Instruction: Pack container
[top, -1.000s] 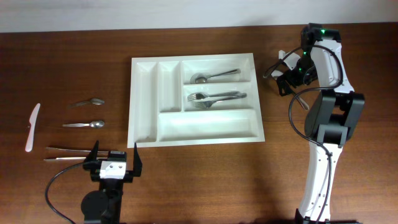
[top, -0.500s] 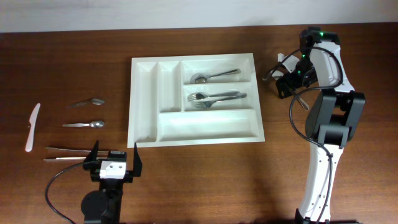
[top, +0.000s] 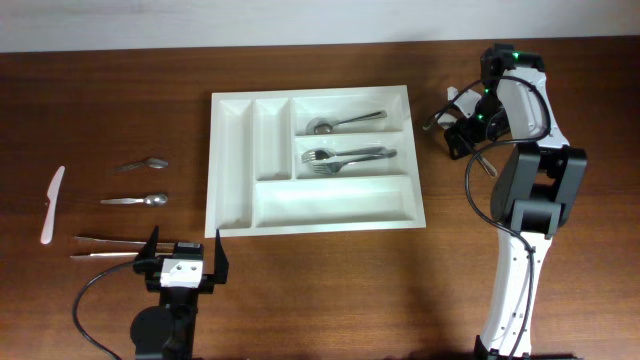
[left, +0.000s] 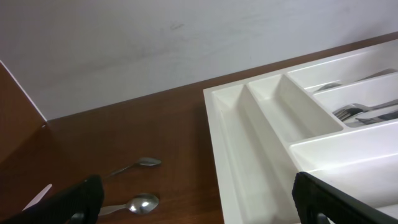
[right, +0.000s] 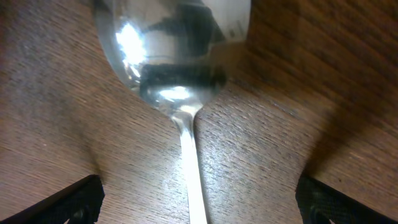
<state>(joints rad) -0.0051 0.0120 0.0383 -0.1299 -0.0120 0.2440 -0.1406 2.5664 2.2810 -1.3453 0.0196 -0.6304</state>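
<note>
The shiny spoon's neck (right: 185, 121) is still ahead of my right gripper's open fingers. I need to move my right gripper along the handle toward the bowl next and close it on the neck.
The white five-compartment container (top: 330, 203) lies mid-table, with a spoon (top: 345, 121) in its top long compartment and forks (top: 345, 157) in the middle one. My right gripper (top: 453, 120) is just right of the container's far right corner. In the right wrist view it is open (right: 199, 208) and low over the wood. A metal spoon (right: 174, 43) lies on the table with its handle between the fingers, untouched. My left gripper (top: 185, 262) is open and empty near the front edge, left of the container (left: 267, 118).
Left of the container lie two loose spoons (top: 146, 162) (top: 135, 200), a white plastic knife (top: 52, 205) and long metal utensils (top: 105, 247). The two spoons also show in the left wrist view (left: 134, 165) (left: 134, 204). A wall runs behind the table.
My right wrist has shifted very slightly toward the near side and down. The left arm and the cutlery have not moved.
</note>
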